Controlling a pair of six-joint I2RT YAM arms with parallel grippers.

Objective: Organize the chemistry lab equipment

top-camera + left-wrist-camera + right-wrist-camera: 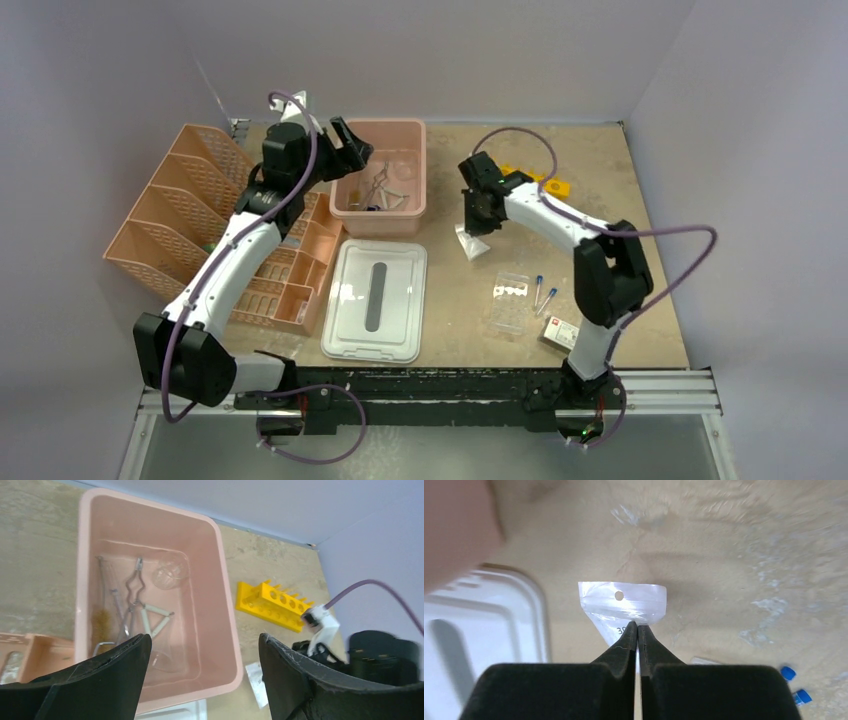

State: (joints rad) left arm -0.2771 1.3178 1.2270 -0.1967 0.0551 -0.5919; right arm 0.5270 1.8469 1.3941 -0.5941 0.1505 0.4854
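I will next move my left gripper across the pink tub and then tilt it toward the packet's lower edge (475, 254) (261, 701), while my right gripper holds the packet.
My right gripper (637, 625) is shut on a small clear packet (624, 600) and holds it above the table; the packet also shows in the top view (472, 243). My left gripper (202, 645) is open and empty above the left side of the pink tub (227, 625). In the tub lie wire metal tongs (136, 587), a round clear dish (170, 570) and glass tubes (107, 580). The yellow tube rack (272, 604) lies right of the tub. Two blue-capped vials (545, 294) and clear packets (510, 300) lie on the table to the right.
The white lid (375, 300) lies in front of the tub. The peach mesh organizer (200, 210) stands at the left, under my left arm. A small white and red box (561, 331) lies near the right arm's base.
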